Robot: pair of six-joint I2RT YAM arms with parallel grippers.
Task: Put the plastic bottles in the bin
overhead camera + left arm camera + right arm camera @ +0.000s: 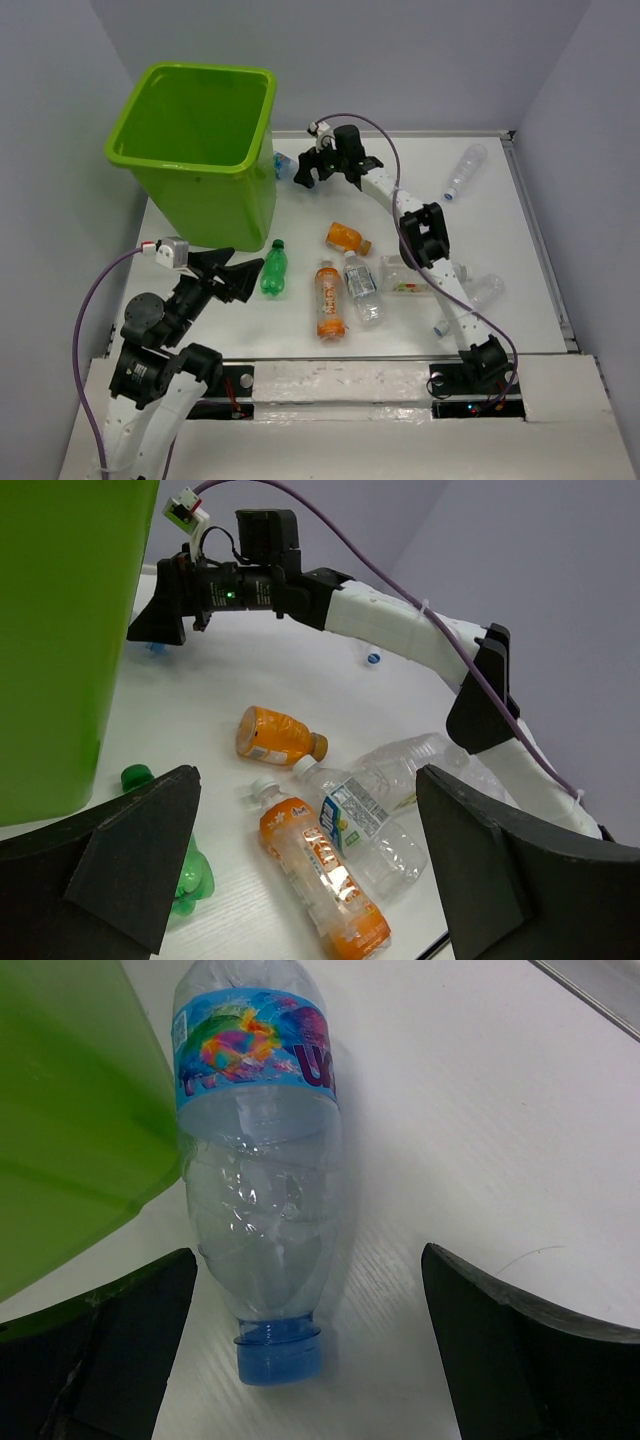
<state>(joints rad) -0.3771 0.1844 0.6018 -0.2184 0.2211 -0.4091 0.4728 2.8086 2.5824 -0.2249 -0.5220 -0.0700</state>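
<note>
The bluish bottle's neck (pixel 275 1307) beside the blue cap is clear of the bin's side, so my right gripper should go down onto it next and close there.
The lime-green bin (pixel 190 165) stands at the back left. A bluish bottle (pixel 284 165) with a blue cap lies against its right side. My right gripper (pixel 318 172) is open just beside that bottle. In the right wrist view the bottle (pixel 255 1160) lies between the spread fingers, cap nearest, with the gripper (pixel 308 1260) not touching it. My left gripper (pixel 245 275) is open and empty beside the green bottle (pixel 273 268). The orange-labelled bottle (pixel 329 299), a small orange bottle (pixel 347 238) and a clear labelled bottle (pixel 362 288) lie mid-table.
A crushed clear bottle (pixel 408 275) lies under my right arm. Another clear bottle (pixel 464 170) lies at the far right, and one (pixel 487 290) lies near the right arm's base. Grey walls close the table on three sides.
</note>
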